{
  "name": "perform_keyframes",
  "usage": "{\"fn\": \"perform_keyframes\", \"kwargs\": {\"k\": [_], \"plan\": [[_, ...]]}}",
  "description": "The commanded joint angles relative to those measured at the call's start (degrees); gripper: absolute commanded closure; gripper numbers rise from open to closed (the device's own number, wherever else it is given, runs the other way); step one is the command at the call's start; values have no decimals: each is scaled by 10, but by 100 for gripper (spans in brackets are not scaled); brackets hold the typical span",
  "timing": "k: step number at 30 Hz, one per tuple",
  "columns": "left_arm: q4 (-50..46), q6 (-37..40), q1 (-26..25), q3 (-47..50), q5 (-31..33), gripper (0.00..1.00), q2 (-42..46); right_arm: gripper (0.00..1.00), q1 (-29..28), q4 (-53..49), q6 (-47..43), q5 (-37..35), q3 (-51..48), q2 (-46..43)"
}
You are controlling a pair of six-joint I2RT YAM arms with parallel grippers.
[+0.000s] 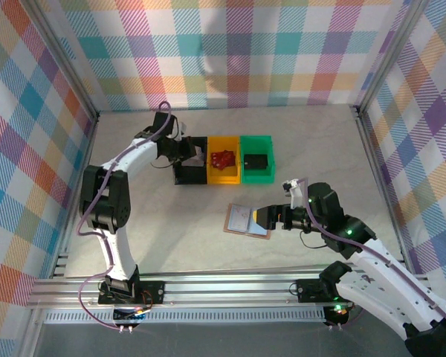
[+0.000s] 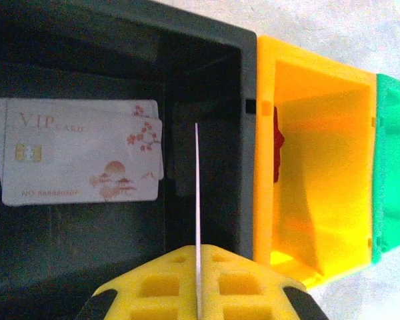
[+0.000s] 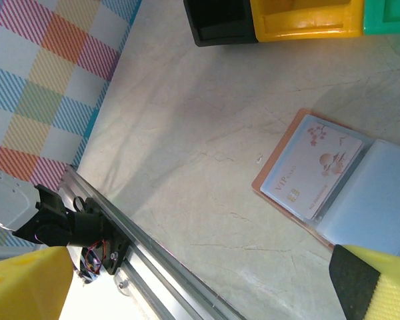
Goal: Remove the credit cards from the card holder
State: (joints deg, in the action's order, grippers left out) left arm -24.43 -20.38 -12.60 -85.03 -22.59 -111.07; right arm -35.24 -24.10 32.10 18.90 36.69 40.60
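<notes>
I will lower my left gripper straight down into the black bin (image 1: 190, 177) and let go of the credit card near the bin's bottom, because stacked credit cards already lie there.
The tan card holder (image 1: 236, 230) (image 3: 274, 165) lies spread open on the table in front of the bins. One pale credit card (image 3: 312, 167) sits in its left panel; the right panel (image 3: 377, 200) looks plain grey-blue. My right gripper (image 1: 266, 218) (image 3: 200, 293) hovers open over the holder's right side, its yellow fingers (image 3: 27, 283) wide apart and empty. My left gripper (image 1: 182, 152) (image 2: 197, 257) is over the black bin (image 1: 190, 177) (image 2: 207, 73), shut on a credit card (image 2: 197, 187) seen edge-on. Two more credit cards (image 2: 80, 157) lie stacked flat on that bin's floor.
A yellow bin (image 1: 224, 177) (image 2: 313, 193) with a red object (image 1: 223, 158) stands right of the black bin. A green bin (image 1: 257, 175) (image 2: 397, 167) holding a black object (image 1: 256, 159) comes after it. Plaid walls enclose the table, and an aluminium rail (image 3: 160, 257) runs along its near edge.
</notes>
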Motion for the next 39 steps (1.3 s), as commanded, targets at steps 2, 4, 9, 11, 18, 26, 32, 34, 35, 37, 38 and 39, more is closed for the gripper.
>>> {"fn": "perform_keyframes", "kwargs": {"k": [2,4,9,11,18,26,32,34,35,37,38,39], "plan": [[-35,35,11,-41,2,100,-33,1,2,8,-10,11,7,2],[-35,34,11,-50,-9,100,-45,1,2,8,-10,11,8,5],[-39,39,11,-59,-23,100,-58,1,2,4,-10,14,13,14],[-42,42,12,-60,-25,100,-62,1,2,5,-10,15,13,17],[-35,40,17,-55,-28,100,-72,1,2,2,-10,16,16,23],[-26,28,17,-64,-42,100,-88,1,2,4,-11,16,19,28],[-32,29,17,-68,-44,98,-94,1,2,0,-12,16,20,26],[-34,29,17,-70,-44,97,-97,1,2,0,-12,16,20,27],[-35,29,17,-71,-43,95,-98,1,2,0,-12,16,20,27],[-37,29,17,-73,-43,93,-98,1,2,0,-12,16,20,27],[-39,30,17,-75,-41,91,-98,1,2,0,-12,16,20,27],[-42,31,17,-77,-40,90,-98,1,2,0,-12,16,20,27]]}}
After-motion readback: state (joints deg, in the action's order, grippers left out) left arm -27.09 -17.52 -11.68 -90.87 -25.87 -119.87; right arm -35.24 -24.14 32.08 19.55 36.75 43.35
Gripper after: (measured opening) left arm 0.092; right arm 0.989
